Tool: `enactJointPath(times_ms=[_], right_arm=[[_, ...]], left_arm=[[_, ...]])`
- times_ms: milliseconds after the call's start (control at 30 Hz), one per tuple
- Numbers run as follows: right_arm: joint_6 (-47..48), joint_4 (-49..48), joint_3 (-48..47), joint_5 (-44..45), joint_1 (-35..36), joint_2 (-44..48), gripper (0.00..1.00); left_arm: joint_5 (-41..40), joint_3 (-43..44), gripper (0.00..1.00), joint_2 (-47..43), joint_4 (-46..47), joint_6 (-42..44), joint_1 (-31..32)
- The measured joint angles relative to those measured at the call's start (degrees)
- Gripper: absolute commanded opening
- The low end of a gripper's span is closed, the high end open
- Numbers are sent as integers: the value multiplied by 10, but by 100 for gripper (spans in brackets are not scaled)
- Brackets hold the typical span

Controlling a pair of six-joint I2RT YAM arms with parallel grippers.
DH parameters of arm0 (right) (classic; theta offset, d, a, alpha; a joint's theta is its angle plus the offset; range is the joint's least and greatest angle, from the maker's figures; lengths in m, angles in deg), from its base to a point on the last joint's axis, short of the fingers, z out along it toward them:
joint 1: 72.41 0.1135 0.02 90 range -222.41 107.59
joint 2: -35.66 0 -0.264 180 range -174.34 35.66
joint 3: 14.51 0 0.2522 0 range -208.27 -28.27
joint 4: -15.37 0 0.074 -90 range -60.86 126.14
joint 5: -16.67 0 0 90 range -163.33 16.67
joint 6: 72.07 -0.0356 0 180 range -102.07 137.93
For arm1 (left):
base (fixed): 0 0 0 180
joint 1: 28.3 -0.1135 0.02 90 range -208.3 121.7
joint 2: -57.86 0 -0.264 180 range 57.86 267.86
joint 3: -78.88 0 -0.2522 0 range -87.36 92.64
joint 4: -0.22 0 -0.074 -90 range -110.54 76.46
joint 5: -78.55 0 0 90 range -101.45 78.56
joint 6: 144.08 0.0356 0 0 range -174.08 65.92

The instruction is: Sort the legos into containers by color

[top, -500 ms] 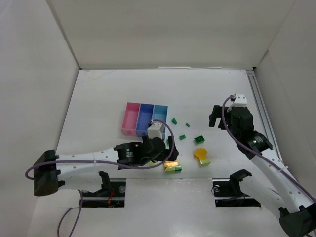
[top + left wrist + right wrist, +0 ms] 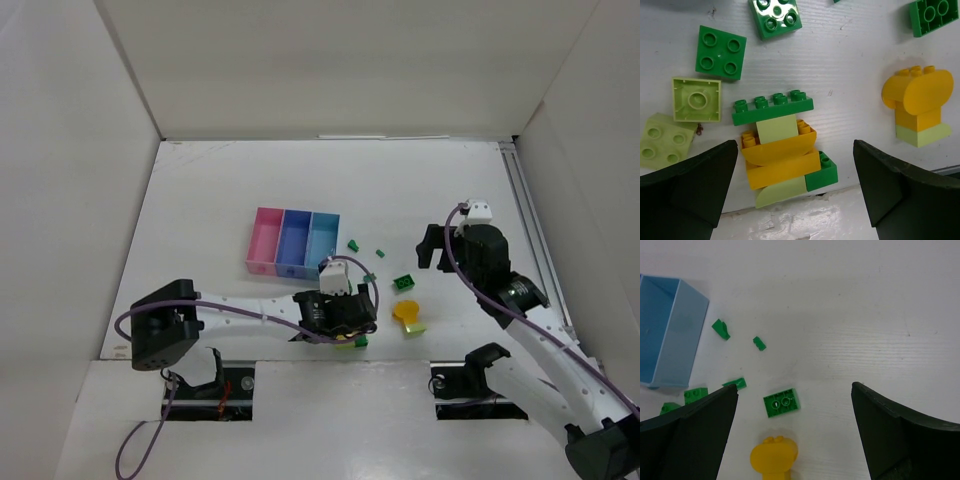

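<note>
My left gripper moves down to the stack between its open fingers next and closes across the orange-yellow bricks, because their ends face both fingers.
My left gripper (image 2: 347, 324) is open and empty, low over a stuck-together stack of green, lime and orange-yellow legos (image 2: 780, 150) at the table's near edge. The stack lies between its two fingers (image 2: 690, 185). Loose green (image 2: 720, 52) and lime (image 2: 696, 99) bricks lie just beyond. My right gripper (image 2: 432, 250) is open and empty, above a green brick (image 2: 782, 402) and the round yellow disc (image 2: 774, 455). The pink (image 2: 265, 240), purple-blue (image 2: 294, 243) and light blue (image 2: 322, 240) bins stand in a row left of the bricks.
Small green bricks (image 2: 353, 244) lie scattered right of the light blue bin (image 2: 665, 340). The yellow disc sits on a lime brick (image 2: 414, 327). White walls enclose the table on three sides. A step edge (image 2: 790, 210) runs just on the near side of the stack.
My left arm has swung right and toward the near edge, from beside the bins to over the brick stack. My right gripper has shifted slightly.
</note>
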Motion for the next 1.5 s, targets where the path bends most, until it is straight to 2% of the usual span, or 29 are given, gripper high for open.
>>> enactJointPath(times_ms=[433, 633, 867, 1067, 1133, 1233, 1500], right_arm=[[0, 2, 16, -19, 0, 4, 100], [0, 2, 17, -19, 0, 3, 100], [0, 2, 19, -19, 0, 3, 100], [0, 2, 22, -20, 0, 0, 100], [0, 2, 23, -21, 0, -4, 100], [0, -1, 24, -21, 0, -10, 100], [0, -7, 30, -21, 0, -17, 100]], left_arm=[[-33, 1, 95, 28, -46, -100, 1], [-41, 1, 95, 53, -45, -103, 4], [-49, 2, 85, 63, -30, -103, 4], [-50, 3, 85, 67, -14, -100, 4], [-50, 5, 89, 70, -7, -97, 4], [-49, 10, 89, 76, 0, -94, 4], [-47, 21, 83, 86, -6, -101, 4]])
